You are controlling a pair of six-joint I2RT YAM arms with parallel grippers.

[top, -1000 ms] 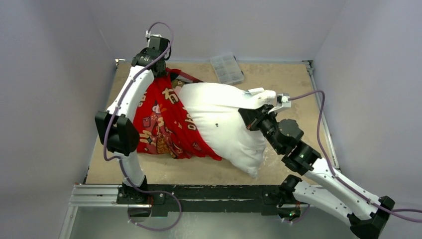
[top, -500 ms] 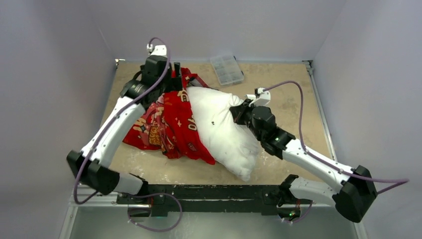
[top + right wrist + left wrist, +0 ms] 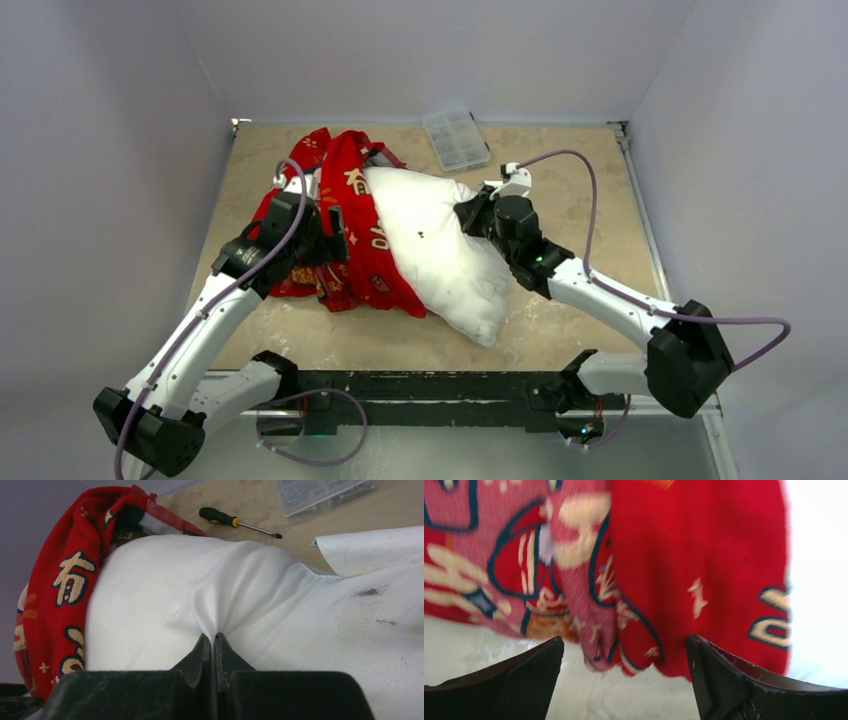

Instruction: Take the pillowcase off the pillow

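Observation:
The raised fold is below my left gripper, between its parted fingers, so the gripper should come down onto the pillowcase's bunched near fold (image 3: 324,284) (image 3: 596,635) and close.
The red printed pillowcase (image 3: 375,265) is bunched over the left end of the white pillow (image 3: 440,250), most of which lies bare to the right. My left gripper (image 3: 335,232) hovers open over the pillowcase's near-left folds. In the left wrist view its fingers (image 3: 531,675) stand wide apart, with the pillowcase (image 3: 704,555) hem and bare table between them, holding nothing. My right gripper (image 3: 468,215) is at the pillow's upper right edge. The right wrist view shows that gripper (image 3: 216,639) shut on a pinched fold of the pillow (image 3: 150,610), the pillowcase (image 3: 60,585) beyond at the left.
A clear plastic compartment box (image 3: 456,138) sits at the back of the table. A black-and-yellow screwdriver (image 3: 225,519) lies behind the pillow. Grey walls close in on three sides, and a metal rail (image 3: 420,385) runs along the near edge.
The left gripper opened and swung from the back corner down to the pillowcase's near-left side. The right gripper, still shut on the pillow, moved left. The pillowcase stayed bunched over the pillow's left end.

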